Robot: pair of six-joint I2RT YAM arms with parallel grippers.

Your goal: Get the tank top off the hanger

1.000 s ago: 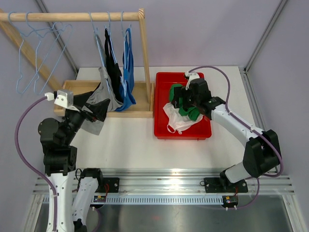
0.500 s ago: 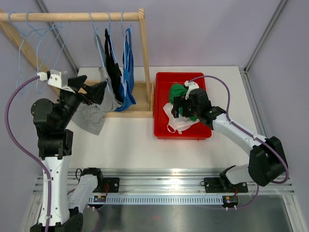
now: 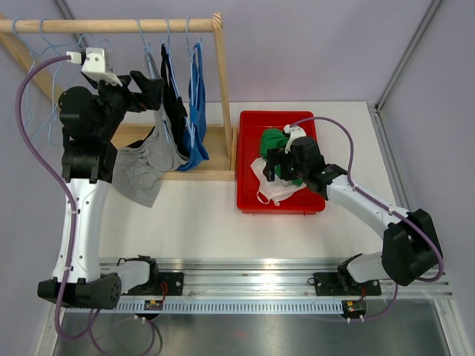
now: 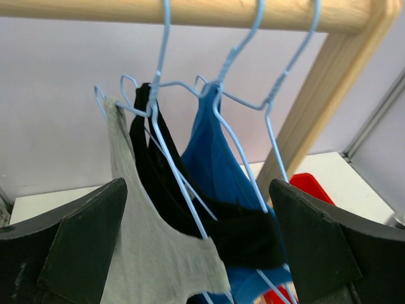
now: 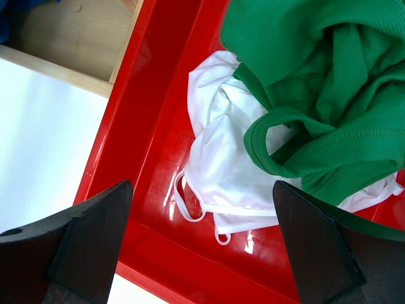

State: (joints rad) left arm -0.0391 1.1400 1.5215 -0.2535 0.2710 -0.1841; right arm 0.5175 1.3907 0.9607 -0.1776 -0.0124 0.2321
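Note:
My left gripper turns to face the rod (image 3: 111, 25) and moves outward onto the grey top's hanger wire (image 3: 146, 49) next, since that wire stands outward of the gripper's fingers.
Three tank tops hang on light blue wire hangers (image 4: 166, 120) from a wooden rod (image 3: 111, 25): grey (image 3: 145, 167), black (image 3: 174, 104) and blue (image 3: 197, 111). The grey top sags low, its hem trailing onto the table. My left gripper (image 3: 152, 87) is raised to the hangers' shoulders, open and empty. In the left wrist view the grey top (image 4: 145, 253), black top (image 4: 164, 183) and blue top (image 4: 221, 158) hang between its spread fingers (image 4: 76, 253). My right gripper (image 3: 278, 165) is open and empty over the red bin (image 3: 249, 200).
The bin holds a green top (image 5: 316, 95) and a white top (image 5: 228, 171). Several empty hangers (image 3: 52, 81) hang at the rod's left. The rack's wooden post (image 3: 223, 89) and base (image 3: 215, 148) stand between the clothes and the bin.
My left arm has risen a little from beside the hanging clothes up to the hangers' tops. My right gripper shifted slightly toward the bin's near side, then held still.

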